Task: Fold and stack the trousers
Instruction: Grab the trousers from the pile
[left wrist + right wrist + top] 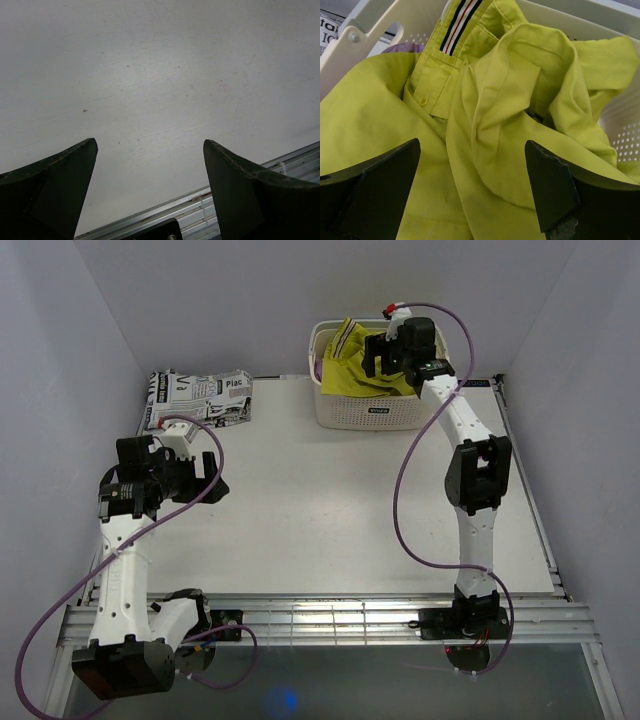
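The right gripper will go down into the basket next, onto the bunched fold of the yellow-green trousers (485,125), because that raised fold runs between the gripper's open fingers.
Yellow-green trousers (348,365) lie crumpled in a white laundry basket (372,416) at the back of the table. In the right wrist view the trousers (485,125) fill the frame, with a striped waistband lining at the top. My right gripper (385,357) hovers just above them, open and empty (472,172). A black-and-white printed pair of trousers (197,397) lies folded at the back left. My left gripper (213,476) is open and empty over bare table (150,172) at the left.
A purple garment (402,48) shows under the yellow-green one in the basket. The white table top (330,510) spreads between the arms. A metal rail (200,205) runs along the near table edge. Grey walls close in on three sides.
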Robot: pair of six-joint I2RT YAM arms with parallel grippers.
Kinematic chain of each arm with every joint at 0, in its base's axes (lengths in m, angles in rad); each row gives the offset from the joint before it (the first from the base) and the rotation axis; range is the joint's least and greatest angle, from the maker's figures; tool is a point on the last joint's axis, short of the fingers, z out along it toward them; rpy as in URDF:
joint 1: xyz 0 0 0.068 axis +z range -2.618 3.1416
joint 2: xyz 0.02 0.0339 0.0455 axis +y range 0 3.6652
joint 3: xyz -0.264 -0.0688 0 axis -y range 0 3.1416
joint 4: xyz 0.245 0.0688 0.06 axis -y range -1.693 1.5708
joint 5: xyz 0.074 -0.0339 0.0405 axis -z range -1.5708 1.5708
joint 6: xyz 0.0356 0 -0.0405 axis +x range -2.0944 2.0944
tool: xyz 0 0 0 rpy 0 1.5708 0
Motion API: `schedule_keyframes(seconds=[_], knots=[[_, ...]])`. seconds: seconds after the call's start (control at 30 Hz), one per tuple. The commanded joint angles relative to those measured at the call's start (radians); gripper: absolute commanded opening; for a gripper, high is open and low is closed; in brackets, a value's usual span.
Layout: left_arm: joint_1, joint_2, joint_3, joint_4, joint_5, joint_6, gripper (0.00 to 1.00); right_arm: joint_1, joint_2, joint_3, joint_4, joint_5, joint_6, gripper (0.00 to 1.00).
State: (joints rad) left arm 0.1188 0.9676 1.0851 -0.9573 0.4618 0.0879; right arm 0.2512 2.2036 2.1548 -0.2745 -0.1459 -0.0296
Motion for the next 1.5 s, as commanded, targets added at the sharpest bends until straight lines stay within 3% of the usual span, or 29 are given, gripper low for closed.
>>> schedule_keyframes(seconds=[0.0,0.43,0.53,0.63,0.73,0.77,0.93,1.17,1.47], knots=[[-0.001,-0.012,-0.004,0.028,0.012,-0.008,0.98,0.014,0.046,0.086,0.124,0.072,-0.024,0.9],[-0.001,-0.003,-0.013,0.038,-0.012,-0.013,0.98,0.037,0.229,0.116,0.3,0.189,-0.139,0.9],[0.001,0.0,-0.013,0.04,-0.017,-0.014,0.98,0.042,0.261,0.12,0.324,0.203,-0.177,0.99],[0.001,0.003,-0.013,0.042,-0.022,-0.014,0.98,0.045,0.275,0.129,0.34,0.223,-0.207,0.75],[-0.001,0.016,-0.016,0.043,-0.029,-0.019,0.98,0.045,0.245,0.172,0.362,0.241,-0.225,0.18],[-0.001,0.02,-0.016,0.043,-0.026,-0.022,0.98,0.045,0.213,0.181,0.379,0.24,-0.24,0.09],[0.001,0.028,0.004,0.048,-0.049,-0.046,0.98,0.043,-0.056,0.155,0.59,0.295,-0.276,0.08],[-0.001,0.037,0.041,0.042,-0.115,-0.056,0.98,0.045,-0.272,0.232,0.774,0.264,-0.291,0.08],[0.001,0.052,0.059,0.051,-0.114,-0.077,0.98,0.112,-0.556,0.134,0.753,0.073,-0.217,0.08]])
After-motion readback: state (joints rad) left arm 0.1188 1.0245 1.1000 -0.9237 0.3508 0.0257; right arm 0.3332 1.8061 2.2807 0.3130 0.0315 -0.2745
